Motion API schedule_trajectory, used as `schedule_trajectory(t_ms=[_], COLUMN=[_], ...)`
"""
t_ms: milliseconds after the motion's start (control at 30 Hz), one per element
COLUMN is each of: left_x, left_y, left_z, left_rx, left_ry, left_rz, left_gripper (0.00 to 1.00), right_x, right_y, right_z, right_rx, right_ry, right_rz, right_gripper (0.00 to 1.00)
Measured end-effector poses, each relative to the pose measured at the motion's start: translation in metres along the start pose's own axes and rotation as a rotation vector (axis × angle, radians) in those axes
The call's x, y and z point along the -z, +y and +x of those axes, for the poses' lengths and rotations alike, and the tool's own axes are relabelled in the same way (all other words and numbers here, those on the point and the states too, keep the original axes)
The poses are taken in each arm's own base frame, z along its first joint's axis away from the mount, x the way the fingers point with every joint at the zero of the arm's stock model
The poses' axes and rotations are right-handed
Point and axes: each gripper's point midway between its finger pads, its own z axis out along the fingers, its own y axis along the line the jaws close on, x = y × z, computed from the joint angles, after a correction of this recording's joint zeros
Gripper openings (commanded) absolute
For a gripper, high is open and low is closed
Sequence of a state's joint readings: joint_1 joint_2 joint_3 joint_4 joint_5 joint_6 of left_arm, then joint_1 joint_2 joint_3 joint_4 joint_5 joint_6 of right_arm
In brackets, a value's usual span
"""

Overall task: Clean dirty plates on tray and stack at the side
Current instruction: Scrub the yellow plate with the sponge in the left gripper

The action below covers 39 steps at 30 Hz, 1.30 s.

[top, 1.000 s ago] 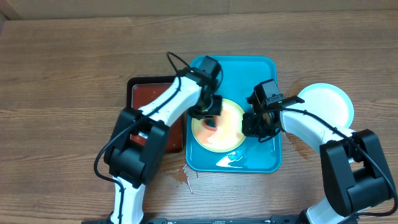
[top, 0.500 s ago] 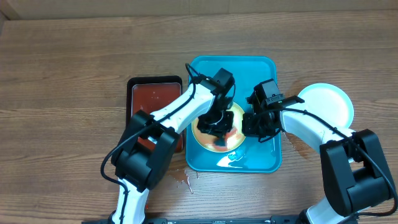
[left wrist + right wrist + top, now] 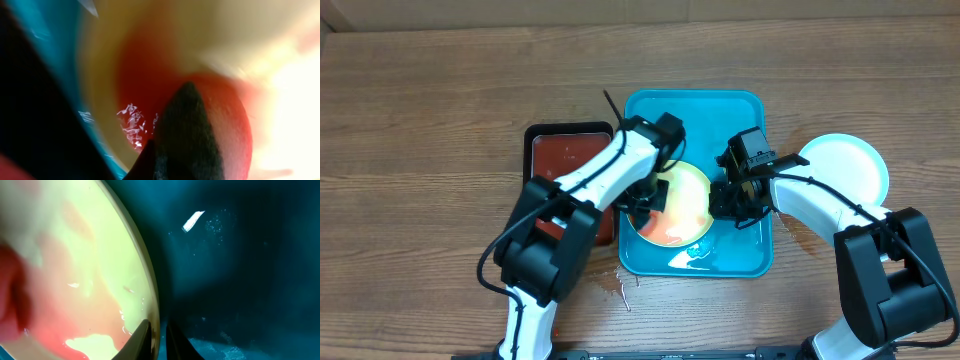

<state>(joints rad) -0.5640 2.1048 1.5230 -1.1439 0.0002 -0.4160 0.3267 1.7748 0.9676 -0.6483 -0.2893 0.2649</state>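
The black tray lies left of my left gripper in the overhead view: I will lift off the plate, cross over its red liquid (image 3: 567, 158), and release the sponge.
A pale yellow-green plate (image 3: 685, 195) with red smears lies on the turquoise tray (image 3: 740, 105). My left gripper (image 3: 648, 198) is low over the plate's left part, shut on a dark fuzzy sponge (image 3: 187, 135) that presses on a red smear. The plate fills the left wrist view (image 3: 165, 30). My right gripper (image 3: 720, 205) is shut on the plate's right rim. The right wrist view shows one finger on each side of the rim (image 3: 157, 335), with the plate (image 3: 75, 255) to the left and the tray (image 3: 240, 280) to the right. A pale blue-white plate (image 3: 845, 165) sits on the table right of the tray.
A black tray of red liquid (image 3: 570, 160) stands against the turquoise tray's left side. Red drips (image 3: 615, 280) mark the wood near the turquoise tray's front left corner. Wet streaks lie on the tray floor near its front (image 3: 695, 255).
My left gripper swept with the sponge from the plate's centre to its left side. The right gripper has kept hold of the rim.
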Motion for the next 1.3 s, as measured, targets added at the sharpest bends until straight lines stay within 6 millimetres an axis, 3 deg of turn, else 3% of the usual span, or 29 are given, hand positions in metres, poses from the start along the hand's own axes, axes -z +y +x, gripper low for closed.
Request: schedule_trajectory(t_ms=[200,533,767,933,1067,1133,1200,1300], left_x=[0.008,0.018,0.032,0.035,0.033,0.044,0.066,0.119], left_y=[0.016,-0.009,-0.049,-0.063,-0.052,-0.038,-0.022,0.018], left_z=[-0.032,-0.072,-0.082,-0.07,-0.055,-0.049,-0.044,-0.034], left_rx=[0.063,0.049,0.002,-0.03,-0.016,-0.007,0.003,0.039], left_ry=[-0.109,-0.269,-0.292,-0.236,-0.161,-0.157,-0.187,-0.315], left_rz=[0.029,0.156,0.379,0.467,0.473,0.471,0.467,0.416], left_gripper=[0.04,0.04,0.04,0.04,0.04,0.04,0.04,0.04], right_x=[0.0,0.0,0.0,0.0,0.0,0.0,0.0,0.0], right_y=[0.002,0.002,0.001,0.001,0.001,0.001,0.001,0.001], right_z=[0.001,0.001,0.001,0.001,0.002,0.002,0.002,0.001], right_rx=[0.001,-0.001,-0.002,-0.002,-0.002,-0.002,-0.002,-0.002], right_ry=[0.003,0.004,0.005,0.006,0.009,0.008,0.008,0.007], right_rz=[-0.009,-0.009,-0.008,-0.008,-0.007,-0.007,-0.007,-0.007], right_gripper=[0.13,0.13,0.13,0.13,0.13,0.13,0.13,0.13])
